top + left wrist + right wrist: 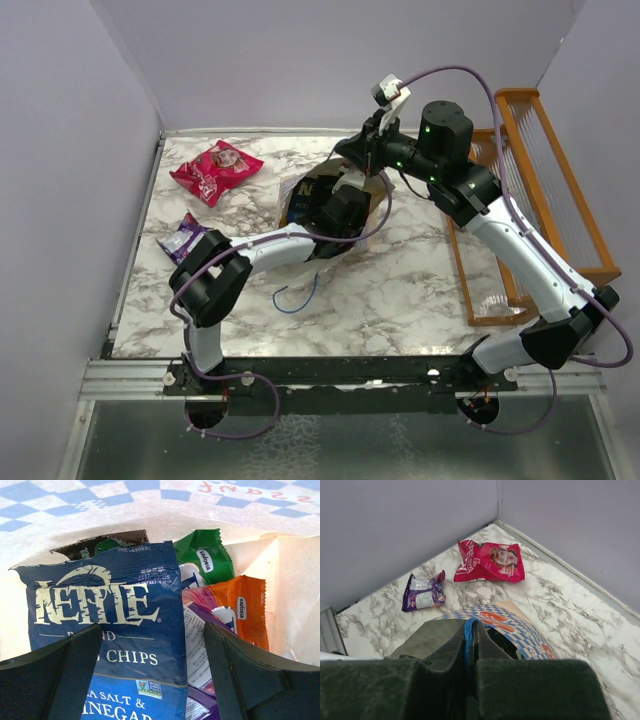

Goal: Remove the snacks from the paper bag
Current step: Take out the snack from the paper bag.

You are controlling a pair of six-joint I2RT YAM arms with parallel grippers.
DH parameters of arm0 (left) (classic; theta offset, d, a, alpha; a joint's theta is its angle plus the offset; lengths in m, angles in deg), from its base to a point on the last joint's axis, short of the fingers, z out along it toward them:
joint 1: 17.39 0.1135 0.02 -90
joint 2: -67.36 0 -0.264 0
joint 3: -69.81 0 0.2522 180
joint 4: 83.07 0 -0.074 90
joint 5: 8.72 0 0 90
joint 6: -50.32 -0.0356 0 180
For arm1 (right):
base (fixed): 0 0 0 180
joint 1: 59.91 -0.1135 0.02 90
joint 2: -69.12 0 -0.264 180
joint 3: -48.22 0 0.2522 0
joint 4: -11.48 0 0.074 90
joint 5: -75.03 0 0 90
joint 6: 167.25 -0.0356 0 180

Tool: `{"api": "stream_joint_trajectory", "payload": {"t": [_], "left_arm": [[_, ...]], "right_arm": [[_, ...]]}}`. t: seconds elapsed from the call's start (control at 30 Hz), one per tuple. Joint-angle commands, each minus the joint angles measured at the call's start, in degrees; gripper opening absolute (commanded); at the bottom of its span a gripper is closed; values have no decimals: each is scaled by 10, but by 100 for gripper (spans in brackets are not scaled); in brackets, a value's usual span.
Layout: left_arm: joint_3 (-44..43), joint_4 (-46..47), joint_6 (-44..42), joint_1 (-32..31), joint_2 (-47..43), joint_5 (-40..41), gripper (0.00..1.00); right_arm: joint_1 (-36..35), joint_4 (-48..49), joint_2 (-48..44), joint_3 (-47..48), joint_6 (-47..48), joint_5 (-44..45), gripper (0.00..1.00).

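My left gripper will close next, as the chips bag's side edge (181, 644) by the purple pack is already between its open fingers.
The paper bag (290, 205) stands open mid-table; its checkered wall shows in the left wrist view (75, 502) and the right wrist view (520, 630). My left gripper (152, 675) is open inside the bag (338, 208), its jaws either side of the dark blue chips bag (110, 625). Green (205, 555), orange (240, 607) and purple (210, 685) packs lie beside the chips bag. My right gripper (472, 630) is shut on the bag's blue cord handle (469, 635), above the bag's far rim (368, 150). A pink-red bag (215, 168) (490, 560) and a purple pack (185, 237) (423, 591) lie on the table.
An orange wooden rack (530, 200) stands at the right edge of the marble table (400, 290). The bag's other blue cord handle (297, 295) trails on the table in front of the bag. Grey walls close the left, back and right sides.
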Motion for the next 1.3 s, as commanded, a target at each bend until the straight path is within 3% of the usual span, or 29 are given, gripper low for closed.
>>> {"api": "stream_joint_trajectory", "payload": {"t": [0.0, 0.07, 0.3, 0.6, 0.9, 1.27], "left_arm": [[-16, -21, -17, 11, 27, 41, 83], [-24, -27, -20, 15, 36, 44, 75], [-37, -67, 0, 30, 8, 10, 30], [3, -69, 6, 30, -97, -17, 7], [43, -69, 30, 34, -127, -27, 0], [63, -42, 40, 33, -218, -230, 0]], "right_arm": [[-5, 33, -30, 4, 0, -4, 2], [-5, 32, -31, 5, 0, -3, 2], [-5, 40, -38, -11, 9, 1, 2], [-5, 51, -47, -27, 18, 16, 2], [-5, 56, -48, -22, 12, 16, 2], [-5, 37, 15, 28, 6, 6, 2]]}}
